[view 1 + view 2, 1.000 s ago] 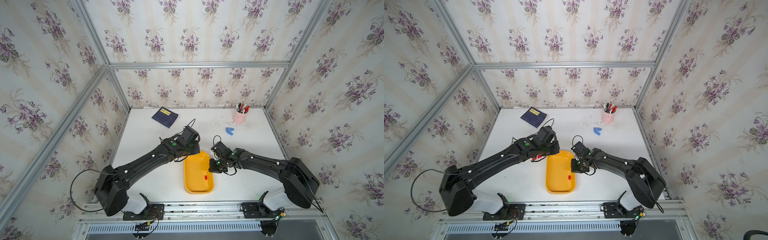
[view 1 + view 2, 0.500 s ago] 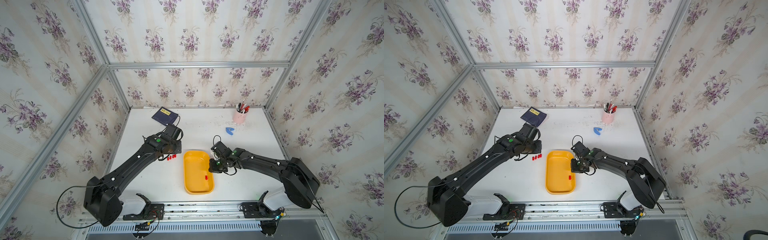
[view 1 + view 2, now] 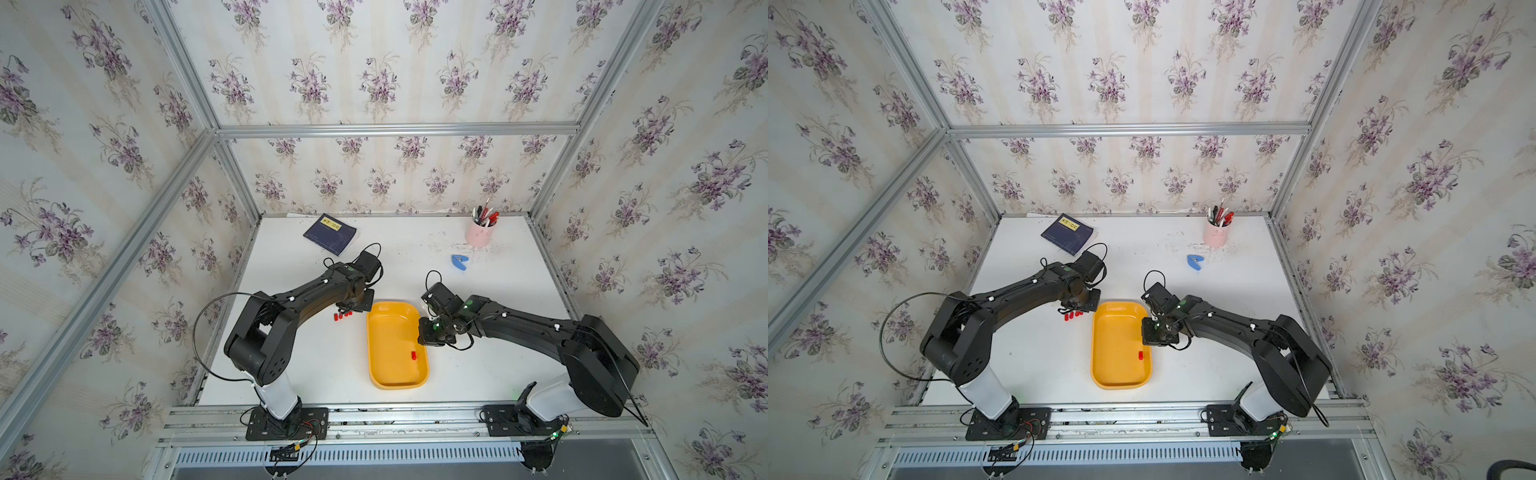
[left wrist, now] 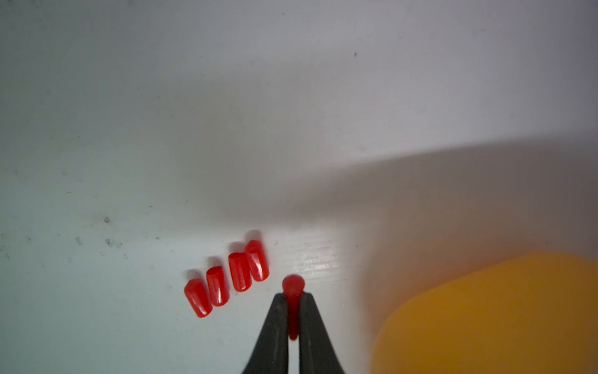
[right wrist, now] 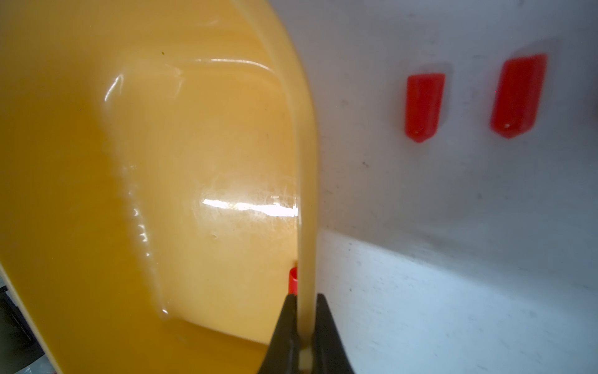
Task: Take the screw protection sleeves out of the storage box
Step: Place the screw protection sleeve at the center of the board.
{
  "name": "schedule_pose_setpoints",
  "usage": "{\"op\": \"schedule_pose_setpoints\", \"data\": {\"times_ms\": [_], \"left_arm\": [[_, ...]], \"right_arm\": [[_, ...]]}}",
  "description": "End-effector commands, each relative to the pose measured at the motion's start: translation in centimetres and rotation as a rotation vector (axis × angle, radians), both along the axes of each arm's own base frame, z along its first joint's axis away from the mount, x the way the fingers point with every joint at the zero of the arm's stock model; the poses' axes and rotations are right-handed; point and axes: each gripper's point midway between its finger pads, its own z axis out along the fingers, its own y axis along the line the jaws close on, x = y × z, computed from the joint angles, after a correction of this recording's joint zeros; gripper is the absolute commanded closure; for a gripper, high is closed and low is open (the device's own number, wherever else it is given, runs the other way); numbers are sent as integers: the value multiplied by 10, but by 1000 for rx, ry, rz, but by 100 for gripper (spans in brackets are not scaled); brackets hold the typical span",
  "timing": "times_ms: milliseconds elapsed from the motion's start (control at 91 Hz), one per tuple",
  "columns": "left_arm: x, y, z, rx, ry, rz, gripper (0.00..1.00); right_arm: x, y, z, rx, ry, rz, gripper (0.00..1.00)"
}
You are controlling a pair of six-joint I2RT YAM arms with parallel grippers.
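Note:
I will next lower my left gripper onto the bare tabletop (image 4: 280,252) beside the end of the row, just below it, and let go of the red sleeve where the others line up.
The yellow storage box (image 3: 392,374) (image 3: 1117,376) lies at the table's front middle. One red screw protection sleeve (image 3: 413,355) (image 3: 1140,355) rests inside it. My right gripper (image 5: 304,311) (image 3: 424,332) is shut on the box's right rim (image 5: 304,194), with that sleeve (image 5: 293,281) just past its inner finger. My left gripper (image 4: 293,301) (image 3: 353,308) is shut on a red sleeve (image 4: 293,286) low over the table by the box's far left corner. Several sleeves (image 4: 226,281) (image 3: 343,316) lie in a row beside it.
Two more red sleeves (image 5: 424,107) (image 5: 517,97) lie on the table outside the box's rim. A dark blue notebook (image 3: 330,234) lies at the back left, a pink pen cup (image 3: 478,233) at the back right, and a small blue object (image 3: 459,262) in front of the cup.
My left arm swung left from over the box's far corner and has come down beside the row of sleeves on the table. The right arm has not moved.

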Motion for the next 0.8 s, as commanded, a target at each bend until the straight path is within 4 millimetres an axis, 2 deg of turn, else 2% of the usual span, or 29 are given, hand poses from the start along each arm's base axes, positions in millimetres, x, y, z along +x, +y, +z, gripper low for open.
{"op": "schedule_pose_setpoints", "data": {"times_ms": [0,253,791], "left_arm": [[5,0,-7,24,1,-17,88],[5,6,-26,72,33,6,89],[7,10,-34,101,40,35,86]], "right_arm": [[-2,-3,-2,-24,8,5,100],[-2,-3,-3,-25,9,8,100],[-4,-5,-5,-28,13,9,100]]}}
